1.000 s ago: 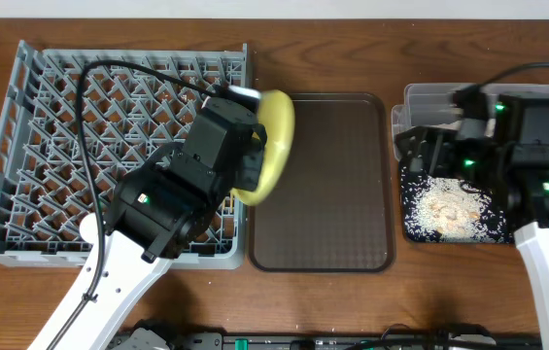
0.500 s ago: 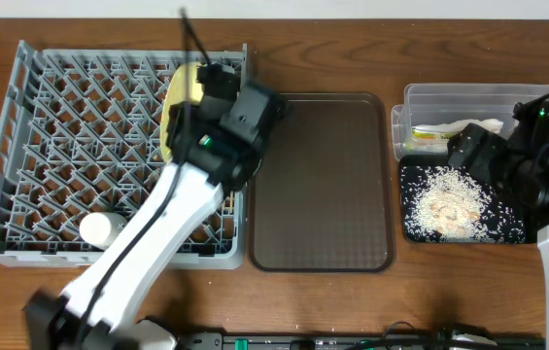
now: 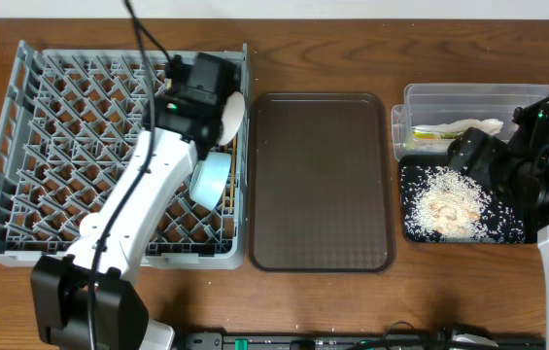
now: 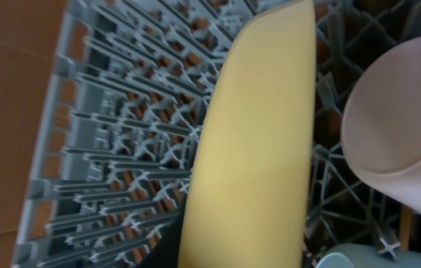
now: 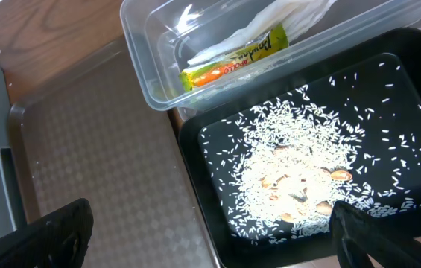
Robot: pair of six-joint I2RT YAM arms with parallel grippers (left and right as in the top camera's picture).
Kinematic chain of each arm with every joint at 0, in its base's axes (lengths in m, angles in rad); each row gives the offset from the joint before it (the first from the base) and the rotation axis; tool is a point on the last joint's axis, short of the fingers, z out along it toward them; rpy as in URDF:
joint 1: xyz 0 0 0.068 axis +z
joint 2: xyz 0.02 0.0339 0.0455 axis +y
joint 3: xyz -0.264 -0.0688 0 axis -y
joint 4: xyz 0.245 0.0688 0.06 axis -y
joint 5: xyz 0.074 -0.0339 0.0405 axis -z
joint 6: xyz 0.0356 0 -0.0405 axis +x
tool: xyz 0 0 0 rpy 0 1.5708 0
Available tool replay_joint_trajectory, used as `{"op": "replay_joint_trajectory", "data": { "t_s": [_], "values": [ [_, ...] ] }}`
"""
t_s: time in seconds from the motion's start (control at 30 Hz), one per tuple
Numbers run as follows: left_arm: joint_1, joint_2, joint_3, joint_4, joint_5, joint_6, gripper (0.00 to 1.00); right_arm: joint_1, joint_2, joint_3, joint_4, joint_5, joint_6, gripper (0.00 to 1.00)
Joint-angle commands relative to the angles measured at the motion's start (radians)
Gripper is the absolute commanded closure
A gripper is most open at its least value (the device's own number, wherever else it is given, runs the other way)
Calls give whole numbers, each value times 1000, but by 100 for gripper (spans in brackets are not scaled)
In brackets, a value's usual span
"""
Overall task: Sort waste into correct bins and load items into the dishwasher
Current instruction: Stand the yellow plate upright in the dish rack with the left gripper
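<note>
The yellow plate (image 4: 258,141) is held on edge over the rack's wires beside the white bowl, so I will next move my left gripper down and let go of the plate.
In the left wrist view the yellow plate (image 4: 258,141) is held on edge above the pegs of the grey dish rack (image 4: 106,149). It runs down between my left gripper's jaws, which are shut on it. In the overhead view the left gripper (image 3: 203,86) is over the rack's (image 3: 51,146) far right part and hides the plate. The white bowl (image 3: 232,115) (image 4: 396,126) and light blue bowl (image 3: 208,181) (image 4: 352,260) sit beside it. My right gripper (image 5: 210,246) is open and empty over the black tray (image 5: 195,149) holding rice crumbs (image 5: 299,164).
The clear tub (image 3: 478,97) (image 5: 143,45) holds the white napkin (image 5: 270,22) and the green-and-orange wrapper (image 5: 236,63). The brown serving tray (image 3: 321,180) lies between the rack and the bins. The black tray (image 3: 512,228) sits in front of the tub.
My left arm carried the yellow plate from the rack's right edge to above the rack's pegs and still holds it on edge. The two bowls are now uncovered. My right arm drew back to the right.
</note>
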Motion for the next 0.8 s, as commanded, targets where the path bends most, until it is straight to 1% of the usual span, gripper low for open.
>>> {"op": "replay_joint_trajectory", "data": {
  "t_s": [0.0,0.3,0.37,0.43,0.47,0.6,0.7,0.77],
  "values": [
    [26,30,2,2,89,66,92,-5,-15,0,-2,9,7,1],
    [23,137,2,-5,88,78,92,-5,-15,0,-2,9,7,1],
    [23,150,2,-11,86,77,90,-5,-15,0,-2,9,7,1],
    [23,151,2,-10,86,77,83,-5,-15,0,-2,9,7,1],
    [23,151,2,-10,86,77,78,-5,-15,0,-2,9,7,1],
    [16,151,2,-17,89,78,66,-5,-15,0,-2,9,7,1],
    [-3,151,2,-26,90,78,49,-5,-15,0,-2,9,7,1],
    [-21,150,2,-30,89,78,40,-5,-15,0,-2,9,7,1]
  ]
}}
